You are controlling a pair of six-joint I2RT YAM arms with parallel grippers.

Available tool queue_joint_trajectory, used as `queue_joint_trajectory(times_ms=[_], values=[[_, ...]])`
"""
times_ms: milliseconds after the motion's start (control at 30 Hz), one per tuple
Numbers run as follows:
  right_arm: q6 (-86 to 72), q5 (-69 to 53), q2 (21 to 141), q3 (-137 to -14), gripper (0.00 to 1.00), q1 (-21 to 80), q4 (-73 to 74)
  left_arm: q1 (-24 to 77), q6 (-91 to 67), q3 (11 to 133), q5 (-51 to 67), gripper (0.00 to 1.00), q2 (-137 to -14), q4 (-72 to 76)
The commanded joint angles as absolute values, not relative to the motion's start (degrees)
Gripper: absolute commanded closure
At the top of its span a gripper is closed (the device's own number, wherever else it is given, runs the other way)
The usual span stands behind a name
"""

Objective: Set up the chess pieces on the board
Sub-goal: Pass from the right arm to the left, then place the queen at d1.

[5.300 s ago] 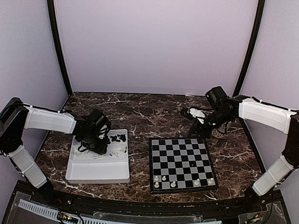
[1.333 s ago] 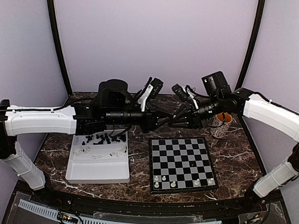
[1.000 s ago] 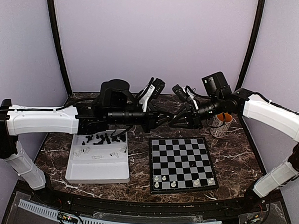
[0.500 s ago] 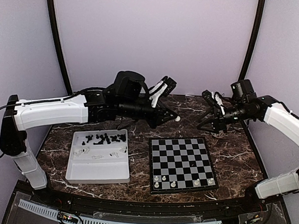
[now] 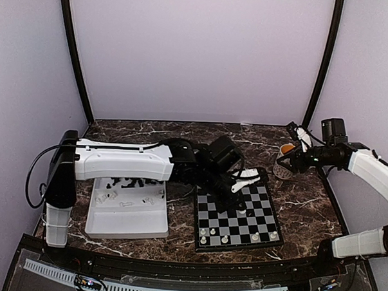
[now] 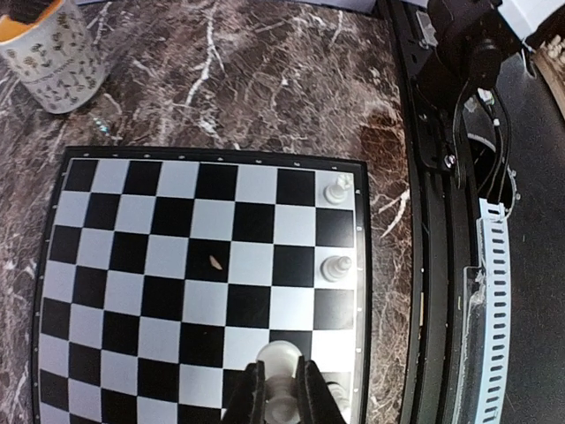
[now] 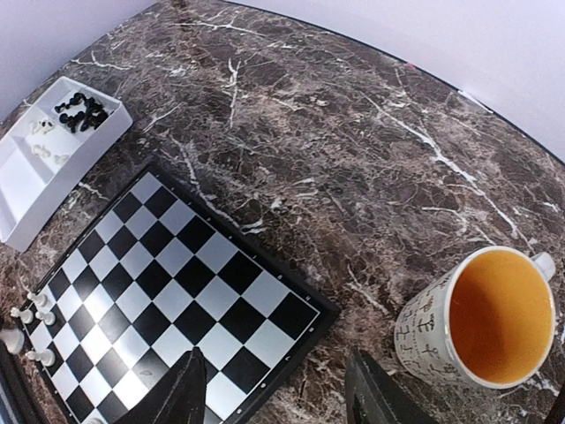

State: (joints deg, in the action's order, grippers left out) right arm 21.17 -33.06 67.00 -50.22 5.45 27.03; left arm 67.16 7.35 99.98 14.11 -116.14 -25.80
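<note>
The near row's empty white square lies below my left gripper, nearer the bar. Next, my left gripper moves down toward the bar and releases the piece there.
My left gripper is shut on a white chess piece with a round head. It holds the piece above the middle of the board, and shows in the top view. Several white pieces stand along the board's near edge, three of them in the left wrist view. More black pieces and white pieces lie in the white tray. My right gripper is open and empty, above the table between the board's far right corner and the mug.
A patterned mug with an orange inside stands right of the board. A small tan speck lies on a black square. The black rail and cables run along the table's near edge.
My left arm met the right gripper in mid-air, then swung down over the board with the white piece. My right arm pulled back to the right, beside the mug.
</note>
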Motion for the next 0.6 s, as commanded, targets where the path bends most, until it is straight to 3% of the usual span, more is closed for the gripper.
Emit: queue_joint_trajectory(times_ms=[0,567], values=[[20.0,-28.8,67.8,-49.1,0.45,5.2,22.8,70.2,13.5,106.7,13.8,0.95,-120.7,-33.3],[22.3,-31.2,68.6,-48.9,0.45,5.2,23.9,73.8,15.6,115.7,10.7,0.95,-131.1,-42.8]])
